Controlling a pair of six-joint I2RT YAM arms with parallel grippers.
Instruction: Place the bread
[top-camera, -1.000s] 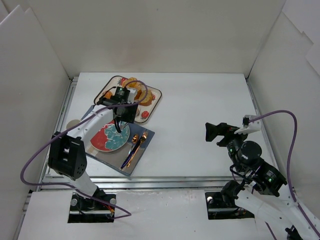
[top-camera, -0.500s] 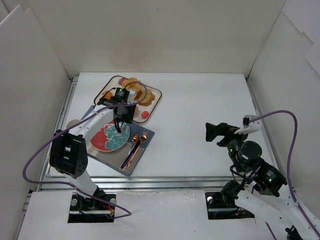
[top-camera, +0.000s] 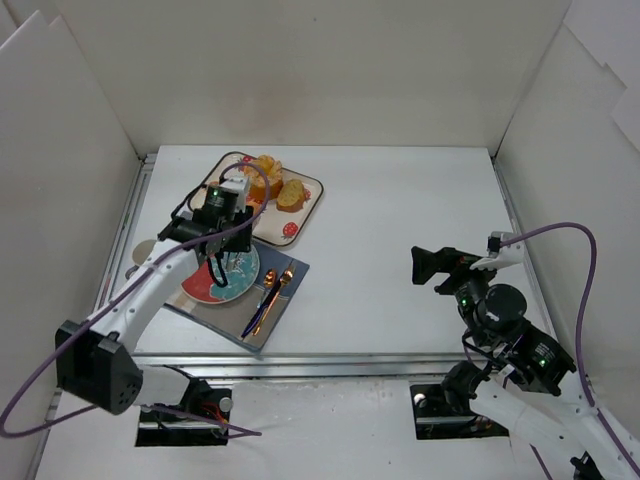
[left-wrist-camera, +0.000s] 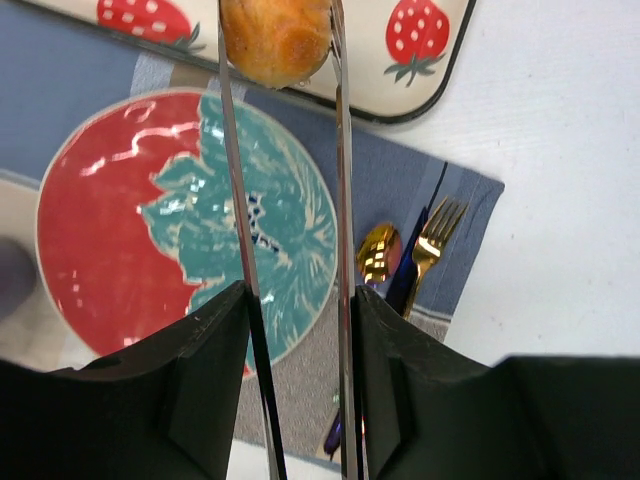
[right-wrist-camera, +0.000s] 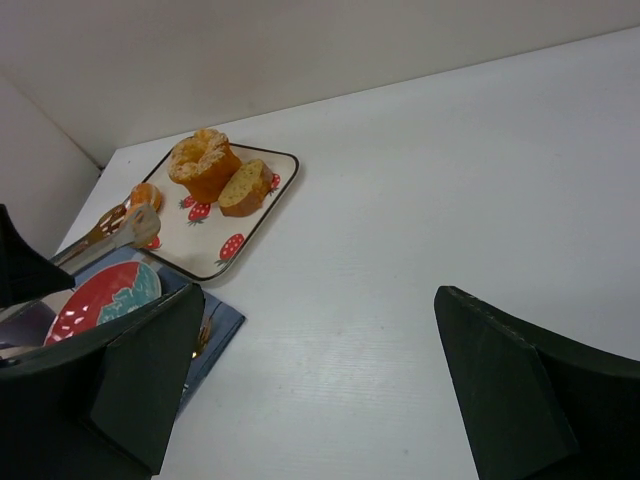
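Observation:
My left gripper draws back and down over the middle of the empty red and teal plate next and releases the bread roll from the tongs.
The bread (left-wrist-camera: 275, 40), a small round golden bun, is pinched at the tips of metal tongs (left-wrist-camera: 342, 180). It hangs over the near edge of the strawberry tray (left-wrist-camera: 440, 70), just beyond the red and teal plate (left-wrist-camera: 110, 230). It also shows in the right wrist view (right-wrist-camera: 145, 195). My left gripper (left-wrist-camera: 298, 295) is shut on the tongs' handles; in the top view it (top-camera: 222, 212) is between the tray and the plate (top-camera: 200, 285). My right gripper (right-wrist-camera: 318, 300) is open and empty, far to the right over bare table (top-camera: 432, 265).
The tray (top-camera: 308, 205) holds an orange roll (top-camera: 265, 168) and a tan slice (top-camera: 291, 193). A blue placemat (top-camera: 285, 305) lies under the plate and carries a gold fork and spoon (top-camera: 278, 282). White walls stand on three sides.
My left arm has swung left and its gripper has shifted left off the tray toward the plate, uncovering the roll and slice. The right arm has not moved.

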